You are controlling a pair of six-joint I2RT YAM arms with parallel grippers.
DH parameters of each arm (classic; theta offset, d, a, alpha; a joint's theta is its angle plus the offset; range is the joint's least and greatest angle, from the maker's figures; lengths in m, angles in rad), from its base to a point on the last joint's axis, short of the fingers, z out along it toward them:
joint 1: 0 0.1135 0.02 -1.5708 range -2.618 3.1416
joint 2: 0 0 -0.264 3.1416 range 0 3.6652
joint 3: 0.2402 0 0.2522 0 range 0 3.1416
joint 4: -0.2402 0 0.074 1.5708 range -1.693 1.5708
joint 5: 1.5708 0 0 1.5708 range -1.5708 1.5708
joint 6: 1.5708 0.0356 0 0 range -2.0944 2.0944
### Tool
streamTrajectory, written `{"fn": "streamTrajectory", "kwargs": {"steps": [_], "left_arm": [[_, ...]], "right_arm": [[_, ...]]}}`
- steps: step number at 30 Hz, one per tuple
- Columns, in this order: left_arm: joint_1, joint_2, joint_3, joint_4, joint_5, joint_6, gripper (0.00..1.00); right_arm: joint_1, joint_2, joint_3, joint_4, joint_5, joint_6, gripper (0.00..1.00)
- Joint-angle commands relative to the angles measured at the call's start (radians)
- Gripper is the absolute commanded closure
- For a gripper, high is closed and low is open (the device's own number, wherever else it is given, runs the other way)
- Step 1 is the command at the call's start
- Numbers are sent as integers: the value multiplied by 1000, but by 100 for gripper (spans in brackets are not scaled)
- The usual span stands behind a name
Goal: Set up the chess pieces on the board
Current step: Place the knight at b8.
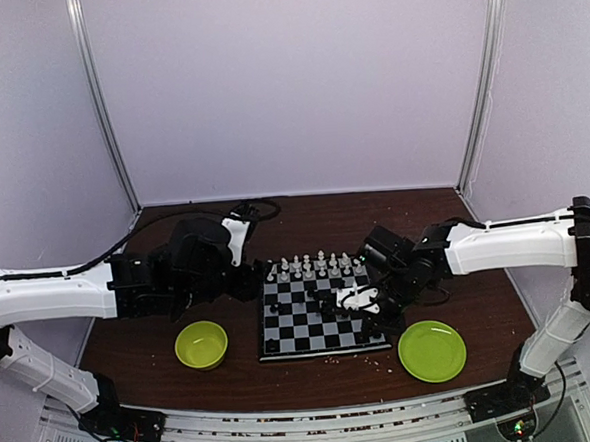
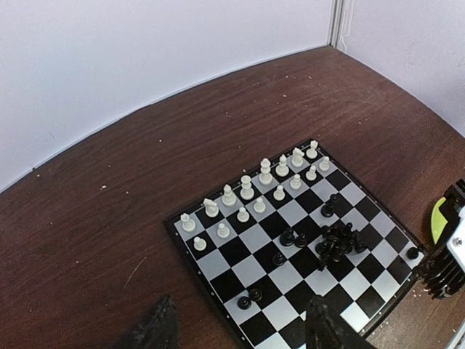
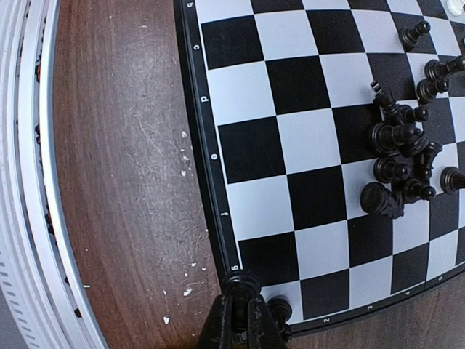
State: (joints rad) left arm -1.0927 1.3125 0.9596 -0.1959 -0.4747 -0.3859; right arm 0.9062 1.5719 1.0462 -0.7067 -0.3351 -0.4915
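The dark near-edge square (image 3: 269, 261) beside the standing corner piece is empty. My right gripper needs to lower and shift away from that piece onto that square.
The board (image 1: 301, 326) lies mid-table. White chess pieces (image 1: 313, 267) stand in two rows along its far side, the same white pieces (image 2: 254, 190) in the left wrist view. Black pieces (image 2: 338, 240) lie heaped near the right side, and a black pair (image 2: 249, 296) stands at the left edge. My right gripper (image 3: 240, 299) is shut on a black piece (image 3: 241, 278) over the board's (image 3: 309, 138) near right corner, with another black piece (image 3: 279, 310) right beside it. The heap of black pieces (image 3: 399, 160) lies beyond. My left gripper (image 2: 243, 331) hovers open at the board's left edge, holding nothing.
A green bowl (image 1: 201, 344) sits left of the board and a green plate (image 1: 432, 350) to its right, close to the right gripper (image 1: 375, 328). White crumbs (image 3: 182, 276) dot the brown table. The table's metal front rail (image 3: 29, 182) runs close to the board.
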Motion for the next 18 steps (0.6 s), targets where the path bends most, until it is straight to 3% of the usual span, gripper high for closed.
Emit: {"fn": "streamTrajectory", "kwargs": {"steps": [1, 18], "left_arm": [[3, 20, 21, 29, 8, -18, 40], [4, 61, 22, 39, 36, -27, 40]], "right_arm": [[10, 37, 10, 23, 30, 2, 100], [12, 93, 21, 46, 110, 23, 100]]}}
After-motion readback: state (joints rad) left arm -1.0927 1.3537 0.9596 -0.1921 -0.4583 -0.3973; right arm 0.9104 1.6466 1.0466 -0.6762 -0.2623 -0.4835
